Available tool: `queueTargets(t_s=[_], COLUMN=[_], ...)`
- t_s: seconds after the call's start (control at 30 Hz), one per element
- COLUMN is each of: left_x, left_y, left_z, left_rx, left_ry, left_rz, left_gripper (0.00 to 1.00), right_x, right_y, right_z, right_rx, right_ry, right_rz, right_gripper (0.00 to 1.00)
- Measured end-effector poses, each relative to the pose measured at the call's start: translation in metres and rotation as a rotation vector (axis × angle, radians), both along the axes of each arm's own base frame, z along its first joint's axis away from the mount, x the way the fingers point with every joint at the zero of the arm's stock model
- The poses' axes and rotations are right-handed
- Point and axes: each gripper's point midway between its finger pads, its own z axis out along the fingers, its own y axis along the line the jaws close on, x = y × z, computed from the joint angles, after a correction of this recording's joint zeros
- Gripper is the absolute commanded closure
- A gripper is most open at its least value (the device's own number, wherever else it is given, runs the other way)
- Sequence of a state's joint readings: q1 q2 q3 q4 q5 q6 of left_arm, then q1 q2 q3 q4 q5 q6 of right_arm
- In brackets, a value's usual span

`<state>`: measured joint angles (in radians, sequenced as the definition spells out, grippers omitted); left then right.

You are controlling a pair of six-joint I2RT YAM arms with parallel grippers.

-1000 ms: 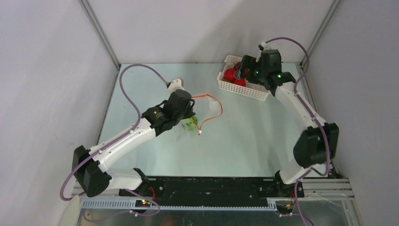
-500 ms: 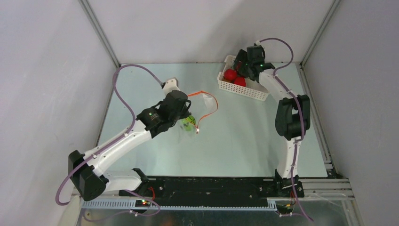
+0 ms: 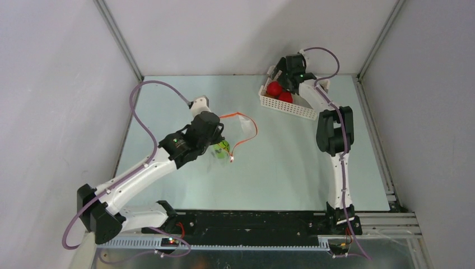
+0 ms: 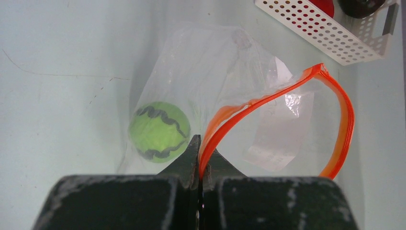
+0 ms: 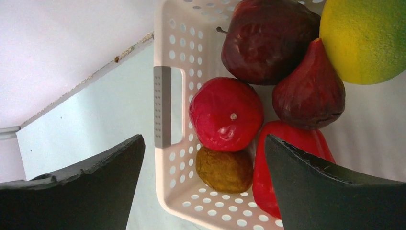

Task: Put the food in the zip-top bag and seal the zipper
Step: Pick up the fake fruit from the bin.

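My open right gripper moves down into the basket around the bright red fruit [image 3: 274, 88] [image 5: 225, 115] next, one finger on each side, because it shows between the spread fingers.
The clear zip-top bag [image 4: 215, 62] lies left of centre, mouth held open as a loop by its orange-red zipper [image 4: 335, 110]. My left gripper [image 4: 200, 143] is shut on the zipper strip. One bright green ball of food [image 4: 158, 132] sits inside the bag, beside the left finger. From above, the bag [image 3: 242, 122] and green ball [image 3: 221, 148] lie just past the left gripper [image 3: 222, 139]. My right gripper [image 5: 203, 143] hangs open over the basket's corner, above a bright red fruit [image 5: 225, 115] and a brown one [image 5: 225, 170]. Dark maroon [image 5: 268, 38] and yellow-green [image 5: 364, 38] fruits lie beyond.
The white perforated basket [image 3: 291, 105] stands at the back right, close to the rear wall, with the right gripper [image 3: 283, 77] over its left end. A red pepper-like piece [image 5: 287, 158] and a maroon fig shape [image 5: 311, 91] also lie inside. Enclosure walls ring the table.
The right arm has folded upright and its wrist has moved back and left over the basket's left end. The left arm has shifted slightly left, the bag coming with it.
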<state>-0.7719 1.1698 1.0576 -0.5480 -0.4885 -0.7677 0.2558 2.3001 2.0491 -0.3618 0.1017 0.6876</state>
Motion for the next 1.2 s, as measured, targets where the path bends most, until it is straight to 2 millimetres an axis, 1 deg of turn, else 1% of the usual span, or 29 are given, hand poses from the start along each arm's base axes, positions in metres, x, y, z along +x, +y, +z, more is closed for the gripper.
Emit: queueTargets(t_s=[0.13,0.27,0.43,0.63,0.73,0.97,1.2], left_x=[0.000,0.000,0.000,0.000,0.000,0.000,0.000], left_y=[0.001,0.001,0.002,0.002,0.002,0.002,0.002], left_z=[0.003,0.003,0.003,0.003,0.003,0.003,0.003], left_rx=[-0.006,-0.007,-0.007,-0.007,-0.007,-0.007,-0.007], left_ry=[-0.009,-0.010,-0.012,-0.012,-0.011,-0.011,-0.011], left_rz=[0.003,0.003,0.005,0.006,0.006,0.005,0.006], left_gripper=[1.00,1.00,1.00,1.00,1.00,1.00,1.00], right_x=[0.006,0.008,0.015,0.025,0.026,0.026,0.024], right_y=[0.002,0.003,0.003,0.005,0.008,0.006,0.004], right_z=[-0.016,-0.037,-0.035,-0.043,-0.043,-0.045,-0.049], right_rx=[0.018,0.035,0.068,0.105,0.119,0.115,0.096], right_ry=[0.023,0.056,0.048,0.046,0.047,0.051,0.077], right_rz=[-0.018,-0.038,-0.067,-0.082,-0.078,-0.082,-0.087], right_gripper=[0.01,0.02,0.02,0.04,0.06,0.16,0.17])
